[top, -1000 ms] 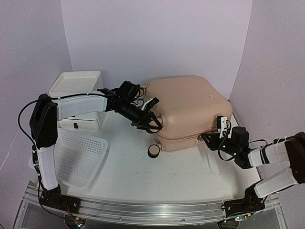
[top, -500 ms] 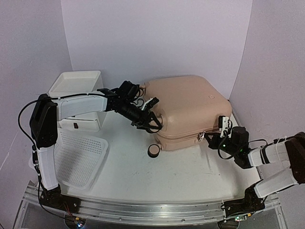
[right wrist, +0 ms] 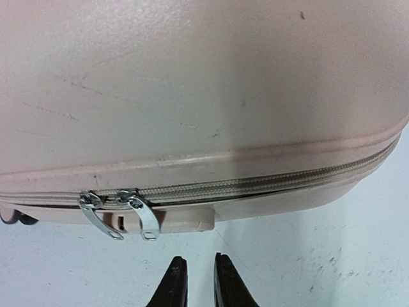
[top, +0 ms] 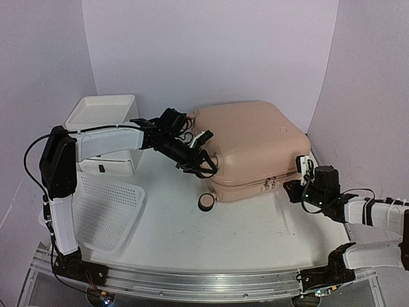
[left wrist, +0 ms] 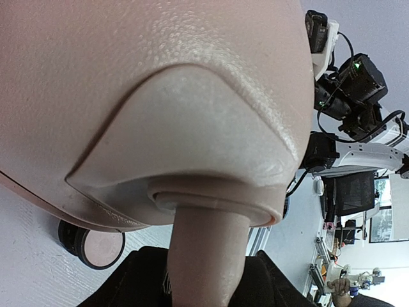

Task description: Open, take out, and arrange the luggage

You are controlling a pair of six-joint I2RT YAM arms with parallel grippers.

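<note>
My left gripper is to drag the pink post (left wrist: 204,256) slightly to the left in the top view next, and release it there, still attached to the suitcase.
The pale pink luggage (top: 249,141) lies flat at the back right of the table, its zipper closed. Two metal zipper pulls (right wrist: 147,220) hang side by side on its front edge, over a small pink lock block. My right gripper (right wrist: 195,275) sits just below and to the right of them, its fingers a narrow gap apart with nothing between. In the top view it (top: 293,186) hovers off the case's front right corner. My left gripper (top: 203,163) is shut on a pink post (left wrist: 204,256) sticking out of the luggage's left end. A black-and-cream caster wheel (top: 206,203) shows under that corner.
A white plastic drawer unit (top: 105,121) stands at the back left. In front of it lies a white mesh basket (top: 108,208). Purple walls close in behind and on both sides; the right wall is near the right arm.
My right gripper has drawn back to the right, away from the zipper pulls. The left arm and the luggage have not moved.
</note>
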